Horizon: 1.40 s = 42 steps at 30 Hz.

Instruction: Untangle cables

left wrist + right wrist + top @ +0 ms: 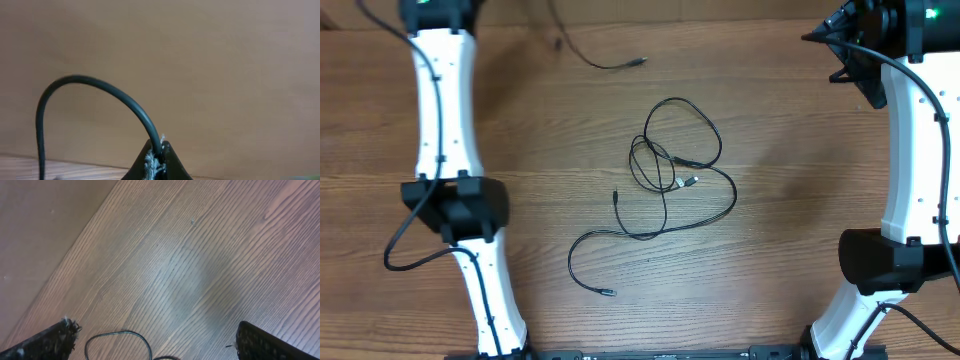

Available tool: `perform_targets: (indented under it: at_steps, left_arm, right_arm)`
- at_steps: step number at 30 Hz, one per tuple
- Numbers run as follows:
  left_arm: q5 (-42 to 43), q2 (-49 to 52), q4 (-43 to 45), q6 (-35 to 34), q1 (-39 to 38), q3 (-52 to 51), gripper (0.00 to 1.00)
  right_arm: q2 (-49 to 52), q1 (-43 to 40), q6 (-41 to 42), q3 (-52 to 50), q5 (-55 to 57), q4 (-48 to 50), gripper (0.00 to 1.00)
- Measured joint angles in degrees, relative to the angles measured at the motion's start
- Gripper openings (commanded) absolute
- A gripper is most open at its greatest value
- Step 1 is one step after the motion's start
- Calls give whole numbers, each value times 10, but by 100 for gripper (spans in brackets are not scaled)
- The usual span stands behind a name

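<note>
My left gripper should go down toward the back of the table and tip its fingers down before it lets go of the cable it is holding. The cable is already apart from the tangle.
Black cables (670,165) lie as a tangle of overlapping loops on the middle of the wooden table, with silvery plugs near the centre and one long tail ending in a plug at the front (608,292). A separate black cable (610,66) lies at the back, its plug end pointing right. In the left wrist view my left gripper (156,160) is shut on a black cable (100,87) that arcs up and over to the left. My right gripper (155,340) is open and empty, above the table at the back right (825,55); a loop of cable (120,335) shows between its fingers.
The two white arms stand at the left (445,120) and the right (920,150) of the wooden table (800,200). A thicker black arm wire loops by the left arm's joint (405,255). A plain wall fills the left wrist view.
</note>
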Motion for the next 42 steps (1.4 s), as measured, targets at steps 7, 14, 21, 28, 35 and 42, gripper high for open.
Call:
perform_targets:
  at_steps: [7, 14, 21, 28, 35, 42]
  left_arm:
    - [-14, 66, -20, 54, 106, 0, 9]
    - [-93, 101, -121, 79, 198, -3, 95]
    - [-142, 101, -218, 87, 264, -4, 98]
    - [-120, 101, -271, 88, 237, -4, 100]
    - [-104, 121, -269, 91, 137, -4, 98]
    - [-148, 170, -247, 136, 24, -7, 84]
  right_arm:
    - [0, 0, 0, 0, 0, 0, 100]
    - [0, 0, 0, 0, 0, 0, 100]
    - [0, 0, 0, 0, 0, 0, 100]
    - [0, 0, 0, 0, 0, 0, 100]
    - [0, 0, 0, 0, 0, 0, 100]
    - [0, 0, 0, 0, 0, 0, 100]
